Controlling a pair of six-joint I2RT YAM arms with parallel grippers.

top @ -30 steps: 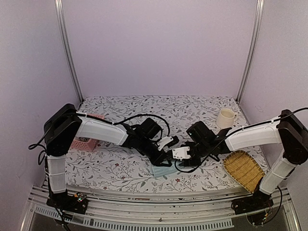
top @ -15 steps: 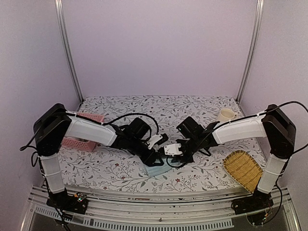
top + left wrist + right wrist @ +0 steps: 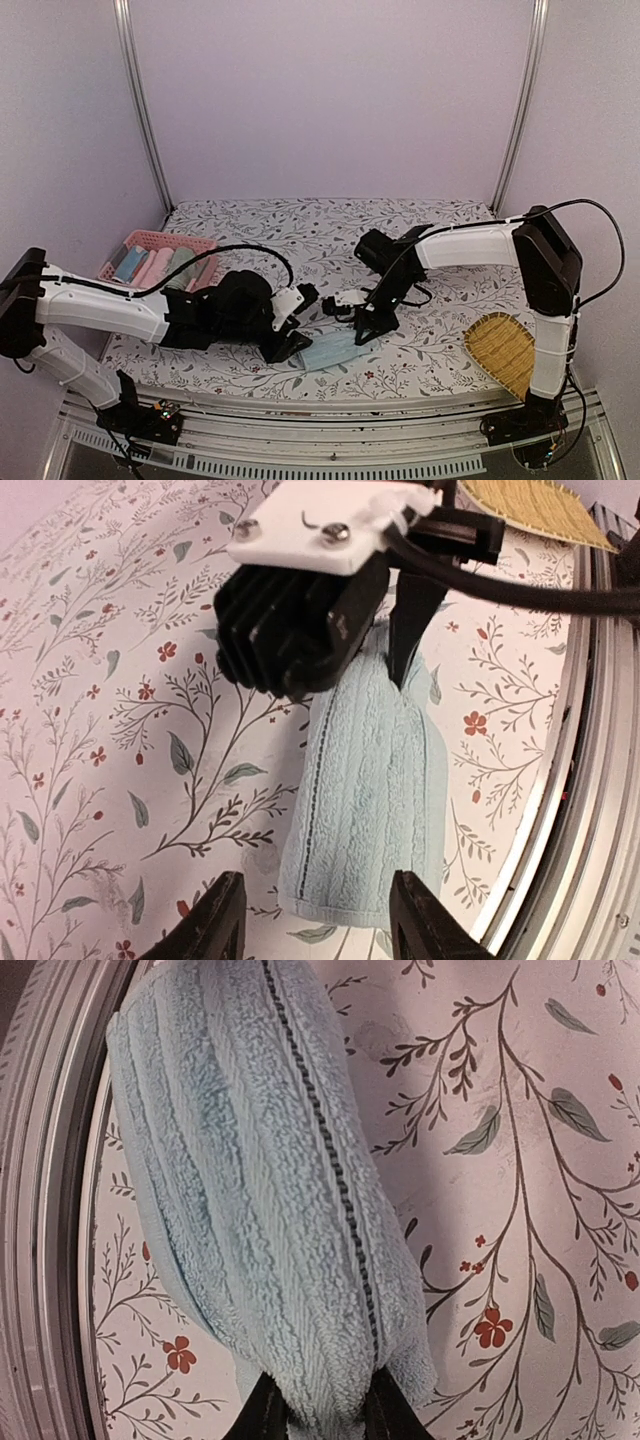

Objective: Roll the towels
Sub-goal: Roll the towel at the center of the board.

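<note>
My left gripper needs to move down and along the towel toward my right gripper to close on the towel's middle [image 3: 334, 351] [image 3: 368, 785], because the far end of the towel is already pinched.
A light blue towel [image 3: 330, 350], rolled into a loose tube, lies on the floral table near the front edge. My right gripper [image 3: 362, 328] is shut on the towel's right end; in the right wrist view the dark fingertips [image 3: 265, 1415] pinch the bunched end of the towel [image 3: 270, 1190]. My left gripper [image 3: 290, 342] is open at the towel's left end. In the left wrist view its fingertips [image 3: 215, 920] stand either side of the near end of the towel [image 3: 370, 810] without touching it. The right gripper [image 3: 400, 650] shows at the far end.
A pink basket [image 3: 135, 242] holding several rolled towels stands at the back left. A wicker tray [image 3: 505, 350] lies at the front right and also shows in the left wrist view [image 3: 530, 500]. The metal front rail [image 3: 350, 440] runs just beyond the towel.
Both arms have swung left with the towel. The left arm has drawn back and risen, uncovering the pink basket, and the rolled towel now lies exposed between the grippers.
</note>
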